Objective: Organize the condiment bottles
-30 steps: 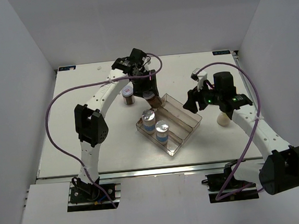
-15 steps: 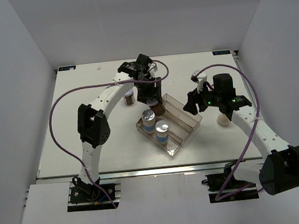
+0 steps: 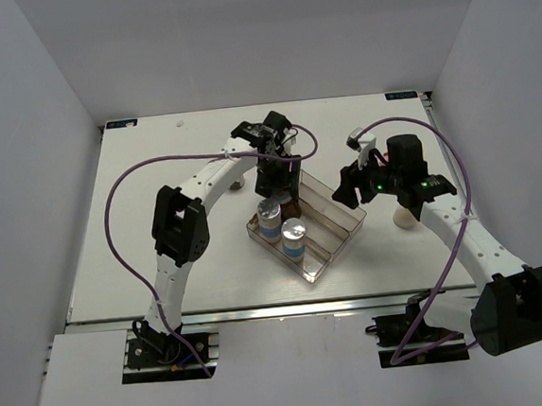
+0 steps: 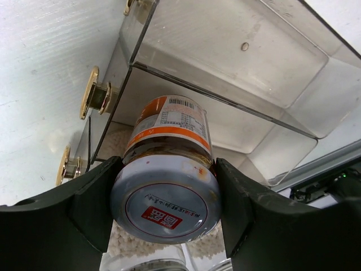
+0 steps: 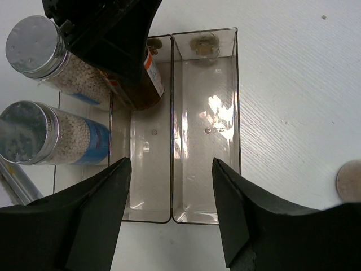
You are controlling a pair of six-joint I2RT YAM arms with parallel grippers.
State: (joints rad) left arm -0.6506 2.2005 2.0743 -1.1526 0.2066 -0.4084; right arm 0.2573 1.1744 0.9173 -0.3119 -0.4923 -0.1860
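Observation:
My left gripper holds the bottle tilted, with its bottom inside the tray's middle compartment's far end. It should go down a little further next and then open.
My left gripper (image 4: 166,210) is shut on a brown-filled condiment bottle (image 4: 169,169) with a red-marked lid. It holds the bottle tilted in the far end of the middle compartment of the clear tray (image 3: 337,214). In the right wrist view this bottle (image 5: 148,84) pokes out under the left gripper's fingers (image 5: 107,28). Two silver-capped, blue-labelled bottles (image 5: 34,39) (image 5: 25,132) stand in the tray's left compartment. My right gripper (image 5: 172,209) hangs open by the tray's right side, holding nothing. A cream bottle (image 3: 403,215) stands on the table to the right of the tray.
The tray's right compartment (image 5: 206,113) holds nothing. Gold feet (image 4: 90,97) stick out from the tray's outer wall. The right arm (image 3: 443,216) reaches in from the right, and purple cables loop above both arms.
My left gripper has carried the brown bottle rightward, from the tray's far-left edge into the middle compartment. The right arm has stayed where it was.

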